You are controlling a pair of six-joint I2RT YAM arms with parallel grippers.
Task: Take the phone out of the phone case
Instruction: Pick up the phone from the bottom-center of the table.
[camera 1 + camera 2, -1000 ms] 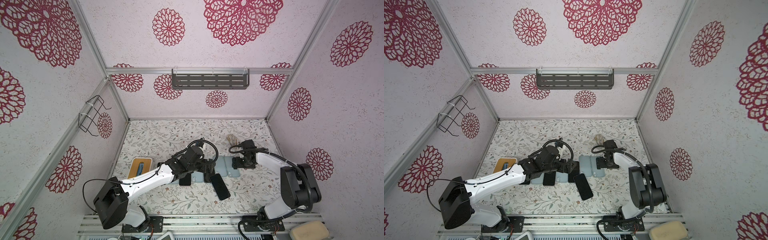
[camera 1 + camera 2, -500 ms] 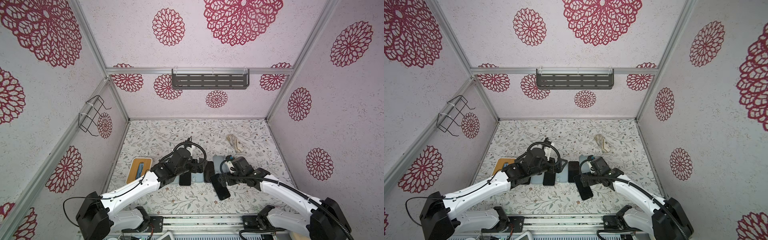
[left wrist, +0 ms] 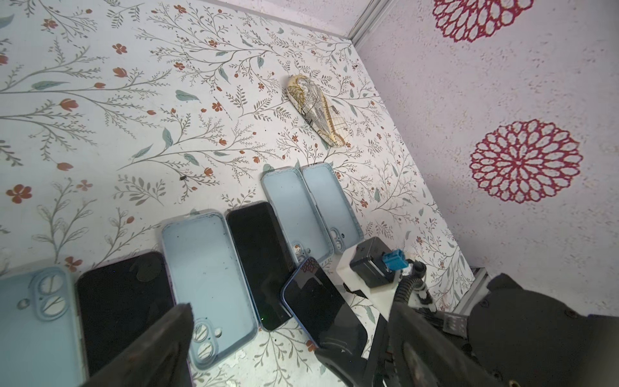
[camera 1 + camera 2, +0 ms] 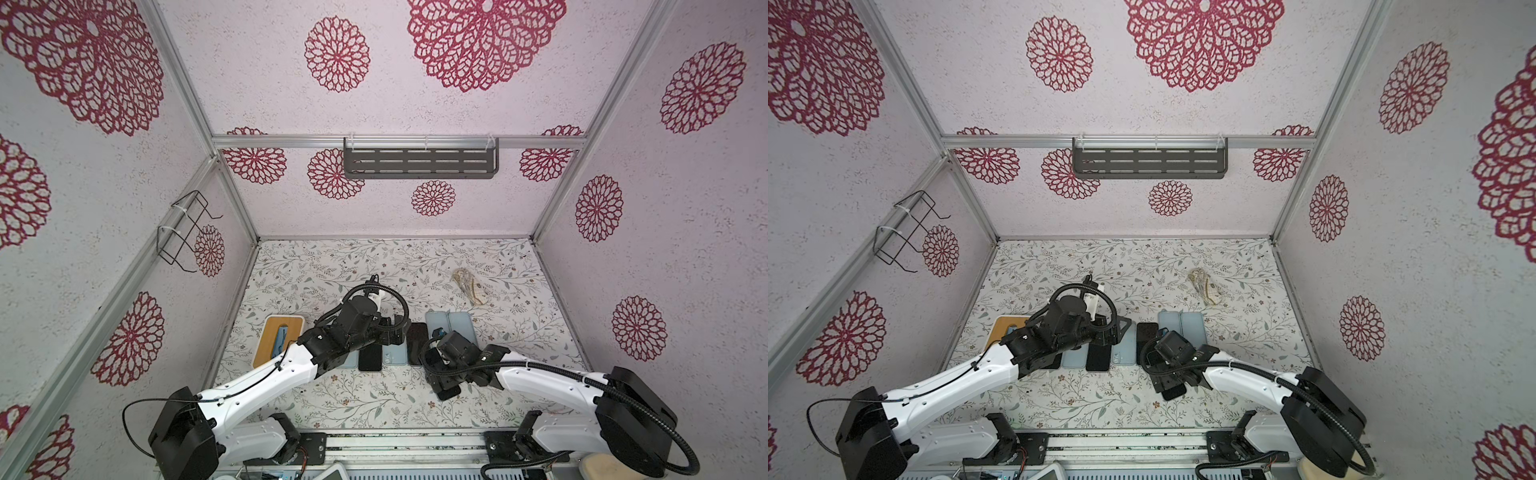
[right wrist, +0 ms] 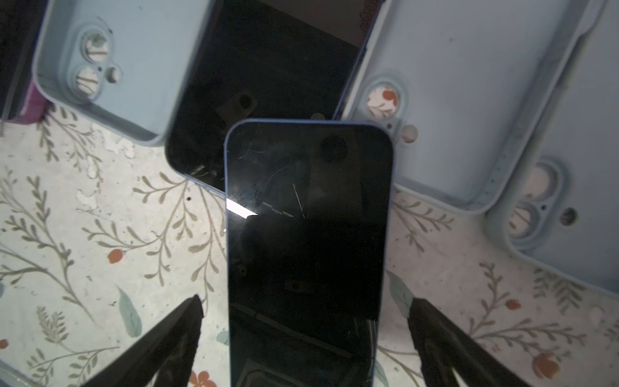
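Observation:
My right gripper lowers and closes on both long edges of the phone next. The phone's middle [image 4: 449, 392] [image 5: 303, 338] lies below it, framed by its open fingers.
A black-screened phone [image 5: 308, 214] with a blue rim lies face up and askew on the floral table, in front of a row of phones and cases; both top views show it [image 4: 449, 393] [image 4: 1174, 391]. My right gripper [image 5: 306, 301] is open and hangs low over its middle, one finger on each side, not touching. Two empty light-blue phone cases [image 4: 457, 328] [image 3: 311, 204] lie side by side behind it. My left gripper [image 3: 254, 355] is open and empty above the row [image 4: 395, 331], over another empty case [image 3: 207, 274].
The row also holds a dark phone [image 3: 124, 301], a black phone [image 3: 258, 261] and a case lying open side up [image 3: 33, 315]. A wooden-topped box [image 4: 278, 345] stands at the left. A beige patterned pouch [image 4: 467, 286] lies at the back right.
My right arm swung from the empty cases at the back to the front, over the askew phone. My left arm drew back a little toward the left. Both grippers stayed open.

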